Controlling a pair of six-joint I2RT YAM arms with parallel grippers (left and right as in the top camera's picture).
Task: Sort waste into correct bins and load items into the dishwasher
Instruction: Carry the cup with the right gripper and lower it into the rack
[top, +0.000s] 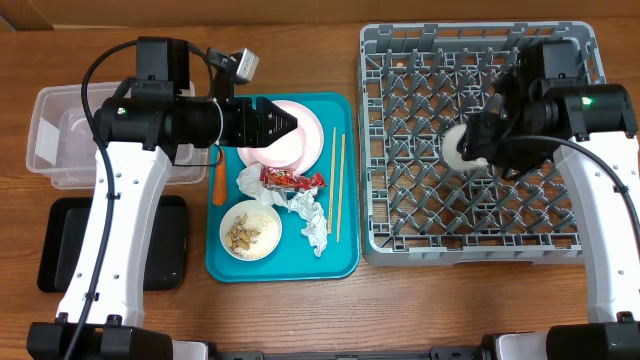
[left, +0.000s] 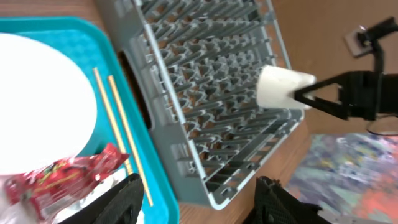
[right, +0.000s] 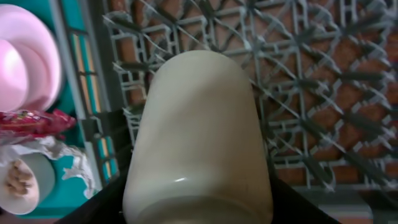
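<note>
The rack's near wires are below my right gripper and back from it. I will next move my right gripper back and down to release the small white cup among those wires.
My right gripper is shut on the small white cup and holds it over the middle of the grey dish rack. In the right wrist view the cup fills the space between the fingers. My left gripper is open and empty above the pale pink plate on the teal tray. On that tray lie a red wrapper, white tissues, an orange-handled utensil, chopsticks and a white bowl holding nut scraps.
A clear tub stands at the far left, with a black tray in front of it. The left wrist view shows the rack, the chopsticks, the wrapper and the held cup.
</note>
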